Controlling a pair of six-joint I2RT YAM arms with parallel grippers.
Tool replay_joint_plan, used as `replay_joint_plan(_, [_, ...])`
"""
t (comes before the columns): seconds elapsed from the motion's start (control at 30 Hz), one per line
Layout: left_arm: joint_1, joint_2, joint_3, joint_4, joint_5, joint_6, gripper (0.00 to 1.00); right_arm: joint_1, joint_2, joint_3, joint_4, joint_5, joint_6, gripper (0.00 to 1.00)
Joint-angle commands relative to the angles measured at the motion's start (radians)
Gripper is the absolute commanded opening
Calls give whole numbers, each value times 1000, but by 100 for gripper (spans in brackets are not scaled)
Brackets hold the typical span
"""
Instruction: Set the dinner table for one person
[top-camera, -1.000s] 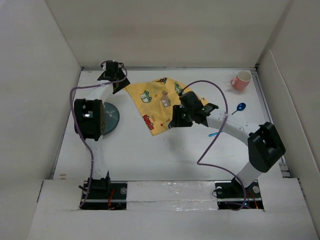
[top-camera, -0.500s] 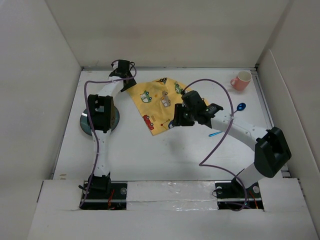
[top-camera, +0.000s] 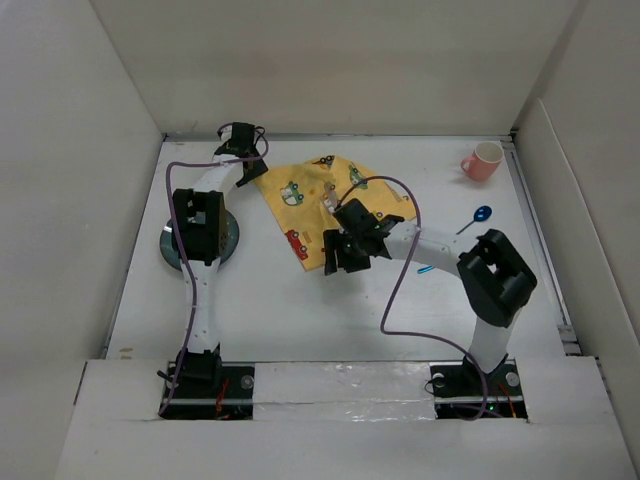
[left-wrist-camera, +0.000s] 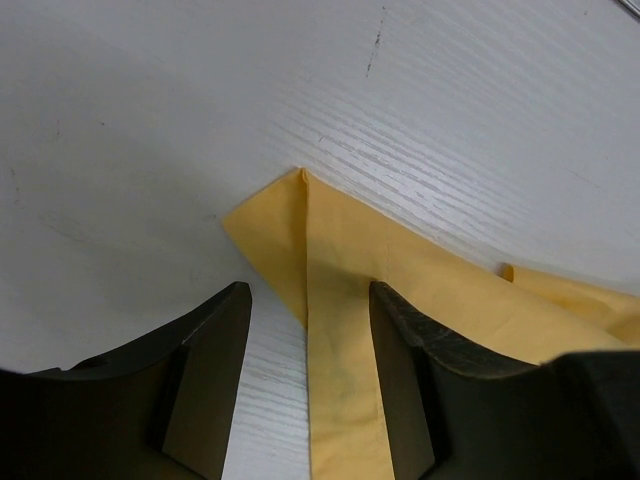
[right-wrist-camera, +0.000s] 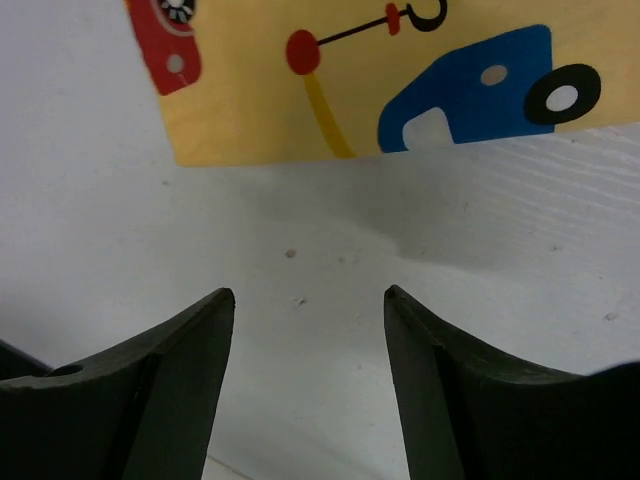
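Bare table lies between my fingers, so my right gripper goes outward and to the right in the wrist view next, onto the mat's edge by the blue car (right-wrist-camera: 558, 126).
A yellow car-patterned cloth mat (top-camera: 318, 195) lies rumpled on the white dinner table (top-camera: 290, 305), far of centre. My left gripper (top-camera: 243, 152) is open at the mat's far-left corner. In the left wrist view (left-wrist-camera: 310, 292) a folded yellow corner (left-wrist-camera: 345, 320) lies between the open jaws. My right gripper (top-camera: 338, 256) is open just past the mat's near corner. In the right wrist view (right-wrist-camera: 308, 294) only bare table lies between the jaws, with the mat's edge (right-wrist-camera: 350, 90) ahead of them.
A grey-blue plate (top-camera: 226, 238) lies at the left, partly hidden by my left arm. A pink cup (top-camera: 483, 160) stands at the far right. A blue spoon (top-camera: 480, 215) lies near it. A thin blue item (top-camera: 428, 268) shows beside my right arm.
My left gripper has moved down to the mat's far-left corner. My right gripper has moved left and nearer, off the mat to its near corner.
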Motion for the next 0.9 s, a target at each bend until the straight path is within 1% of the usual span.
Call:
replay_joint_plan(0.0, [5, 2, 23, -4, 37, 7, 47, -12, 35, 48, 30, 59, 38, 68])
replay_joint_plan(0.1, [5, 9, 20, 9, 65, 3, 44, -39, 61, 54, 25, 76, 78, 70])
replay_joint_plan(0.13, [5, 12, 22, 13, 76, -2, 44, -49, 61, 50, 31, 105, 91, 70])
replay_joint_plan(0.23, [5, 13, 28, 35, 109, -17, 37, -79, 49, 19, 40, 136, 146, 70])
replay_joint_plan(0.27, [5, 16, 29, 38, 114, -20, 34, -89, 46, 5, 45, 156, 155, 70])
replay_joint_plan(0.3, [5, 19, 31, 44, 126, -22, 32, -99, 43, -4, 56, 161, 163, 70])
replay_joint_plan(0.43, [5, 29, 42, 53, 142, -29, 18, -158, 83, 2, 119, 121, 178, 69])
replay_joint_plan(0.47, [5, 27, 42, 53, 145, -33, 11, -168, 94, 10, 128, 115, 178, 69])
replay_joint_plan(0.53, [5, 22, 36, 58, 149, -36, 5, -177, 111, 14, 183, 103, 178, 65])
replay_joint_plan(0.57, [5, 13, 33, 59, 149, -39, 0, -187, 115, 17, 203, 93, 181, 64])
replay_joint_plan(0.6, [5, 7, 31, 64, 149, -37, 0, -187, 120, 17, 226, 90, 181, 62])
replay_joint_plan(0.63, [5, -1, 22, 72, 180, -39, 0, -196, 126, 14, 282, 90, 178, 50])
replay_joint_plan(0.67, [5, -11, 13, 81, 185, -39, 0, -205, 130, 17, 300, 92, 177, 40])
replay_joint_plan(0.7, [5, -34, -6, 105, 197, -40, 0, -205, 134, 25, 307, 102, 173, 17])
replay_joint_plan(0.73, [5, -45, -15, 118, 203, -42, 0, -205, 138, 49, 309, 115, 166, 7])
replay_joint_plan(0.77, [5, -63, -26, 130, 208, -45, 0, -216, 134, 62, 304, 151, 160, 1])
replay_joint_plan(0.83, [14, -120, -53, 165, 226, -57, 0, -228, 115, 83, 292, 178, 144, 0])
replay_joint_plan(0.87, [14, -146, -64, 179, 234, -66, 0, -228, 80, 106, 286, 184, 122, 0])
